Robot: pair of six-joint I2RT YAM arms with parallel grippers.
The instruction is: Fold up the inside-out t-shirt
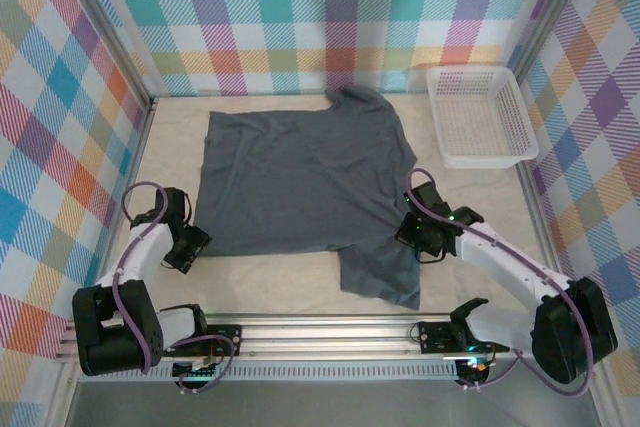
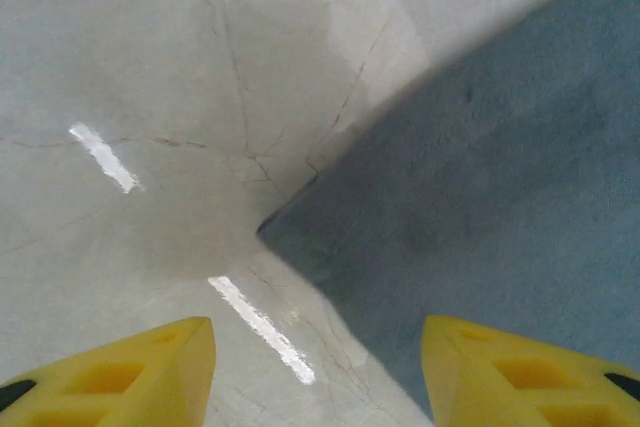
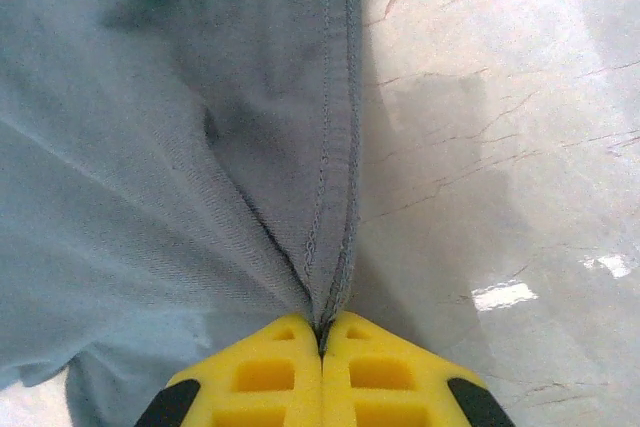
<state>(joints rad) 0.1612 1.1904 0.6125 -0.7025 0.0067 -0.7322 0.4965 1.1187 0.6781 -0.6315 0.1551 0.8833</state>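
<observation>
I should next lower the open, empty fingers of my left gripper onto the shirt's near corner (image 2: 280, 237), where the tip of the fabric lies flat ahead of them.
The inside-out t-shirt (image 1: 300, 177) lies spread flat on the table, dark slate-grey, with one sleeve trailing toward the near edge. My right gripper (image 1: 420, 237) is at the shirt's right side, and in the right wrist view it (image 3: 322, 332) is shut on the stitched edge of the shirt (image 3: 200, 147), the seam pinched between its yellow pads. At the shirt's near-left corner sits my left gripper (image 1: 190, 245). In the left wrist view that gripper (image 2: 318, 372) is open, its yellow fingertips (image 2: 140, 372) apart on either side of the shirt's corner (image 2: 480, 197), with nothing between them.
A white mesh basket (image 1: 480, 115) stands at the back right, apart from the shirt. Checked walls close in the table on three sides. Bare pale tabletop (image 1: 270, 282) lies between the shirt and the rail at the near edge.
</observation>
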